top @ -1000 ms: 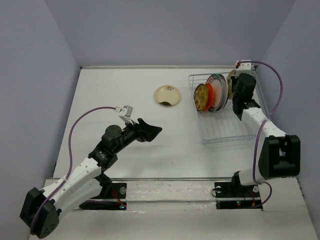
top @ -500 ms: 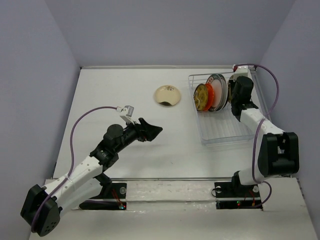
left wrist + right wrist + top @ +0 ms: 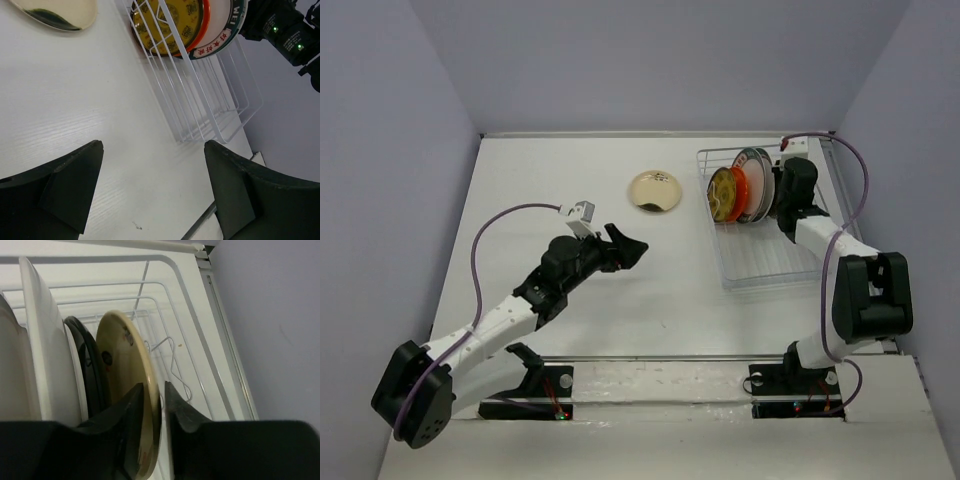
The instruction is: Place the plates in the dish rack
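Note:
My left gripper moves outward and down onto the cream-gold plate's rim by its dark green patch [image 3: 637,204] next, since this plate still lies flat outside the rack [image 3: 767,262].
The white wire dish rack [image 3: 767,262] stands at the right. In it stand an amber plate [image 3: 722,195], an orange plate [image 3: 750,192] and a teal-rimmed white plate [image 3: 760,165]. My right gripper [image 3: 788,190] is down in the rack, shut on the rim of a cream-gold plate [image 3: 122,380] that stands upright beside a black plate [image 3: 86,365] and white plates [image 3: 42,340]. A second cream-gold plate [image 3: 655,190] lies flat on the table. My left gripper [image 3: 628,250] is open and empty, above the table, near of that plate and apart from it [image 3: 60,12].
The rack's near half [image 3: 200,110] holds only bare wire slots. The right wall is close behind the rack [image 3: 270,315]. The right arm's black wrist [image 3: 282,30] is over the rack's far right corner.
My left gripper has moved a little farther out and right over the table. My right gripper has moved left and lower into the rack with the cream-gold plate.

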